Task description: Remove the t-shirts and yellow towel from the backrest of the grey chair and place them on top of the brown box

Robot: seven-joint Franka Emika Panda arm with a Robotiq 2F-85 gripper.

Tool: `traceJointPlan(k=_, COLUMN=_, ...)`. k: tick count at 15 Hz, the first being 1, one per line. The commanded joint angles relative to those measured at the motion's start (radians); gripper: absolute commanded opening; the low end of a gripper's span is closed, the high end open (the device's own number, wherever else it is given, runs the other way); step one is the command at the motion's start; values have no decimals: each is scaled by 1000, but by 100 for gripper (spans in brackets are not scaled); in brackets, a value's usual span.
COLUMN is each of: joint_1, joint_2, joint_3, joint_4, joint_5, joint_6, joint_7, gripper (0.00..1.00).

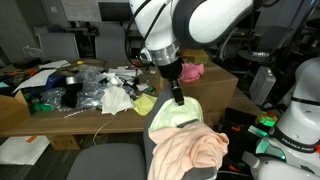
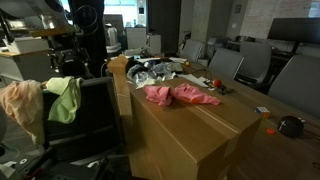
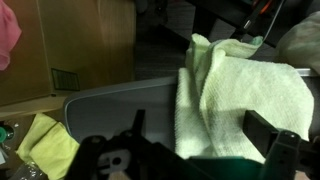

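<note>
My gripper moves down a little onto the top edge of the towel (image 1: 180, 104) next.
A pale yellow-green towel (image 1: 175, 118) (image 2: 65, 98) (image 3: 235, 95) hangs over the backrest of the grey chair (image 3: 120, 100). A peach t-shirt (image 1: 192, 150) (image 2: 20, 102) hangs next to it on the same backrest. A pink t-shirt (image 2: 180, 95) (image 1: 191, 71) lies on top of the brown box (image 2: 200, 130). My gripper (image 1: 177, 96) (image 3: 200, 130) is open just above the towel's top fold. In the wrist view the left finger is over the bare backrest beside the towel and the right finger is over the towel, and neither is closed on it.
A table (image 1: 60, 112) behind the chair holds bags, cables and a small yellow cloth (image 1: 145, 103) (image 3: 50, 145). Office chairs (image 2: 225, 65) stand beyond the box. A white robot base (image 1: 300, 110) stands beside the chair.
</note>
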Motion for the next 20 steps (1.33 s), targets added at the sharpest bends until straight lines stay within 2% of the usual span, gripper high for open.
traceJointPlan(k=1, joint_1=-7, joint_2=19, joint_3=-9, joint_4=13, joint_5=-6, joint_6=18, joint_7=18, gripper=100)
traceJointPlan(k=11, joint_1=-9, joint_2=68, joint_3=-20, joint_4=22, joint_5=10, joint_6=29, joint_7=61, gripper=100)
traceJointPlan(k=12, joint_1=-9, joint_2=69, joint_3=-20, joint_4=22, joint_5=10, joint_6=30, joint_7=65, gripper=96)
traceJointPlan(k=13, joint_1=-9, joint_2=70, joint_3=-20, joint_4=24, joint_5=8, joint_6=27, joint_7=69, gripper=74)
traceJointPlan(k=15, joint_1=-9, joint_2=78, joint_3=-20, joint_4=32, joint_5=-3, joint_6=23, joint_7=84, gripper=70)
traceJointPlan(k=20, joint_1=-7, joint_2=97, joint_3=-19, joint_4=44, joint_5=-27, joint_6=19, joint_7=132, gripper=31)
